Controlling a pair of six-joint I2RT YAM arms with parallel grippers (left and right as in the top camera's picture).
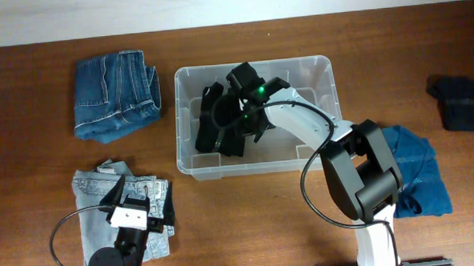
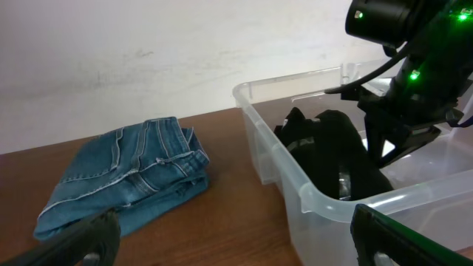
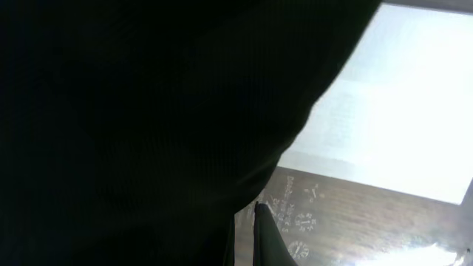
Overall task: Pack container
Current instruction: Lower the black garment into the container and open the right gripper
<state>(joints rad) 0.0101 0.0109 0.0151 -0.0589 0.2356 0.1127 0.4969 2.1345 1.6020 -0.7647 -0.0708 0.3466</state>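
Note:
The black garment is already in the container, so the robot's right gripper should next push it gently toward the folded blue jeans, then rise slightly and open.
The clear plastic container stands at the table's middle. A black garment lies in its left half. My right gripper reaches down into the container and is shut on the black garment. In the right wrist view the black garment fills most of the frame, one finger of my right gripper shows beside it, and the container's base with its white label lies below. My left gripper is open and empty, raised over the table to the left of the container.
Folded blue jeans lie left of the container and also show in the left wrist view. Folded light grey jeans lie under my left arm. A blue garment lies right of the container, and a dark navy one at the far right.

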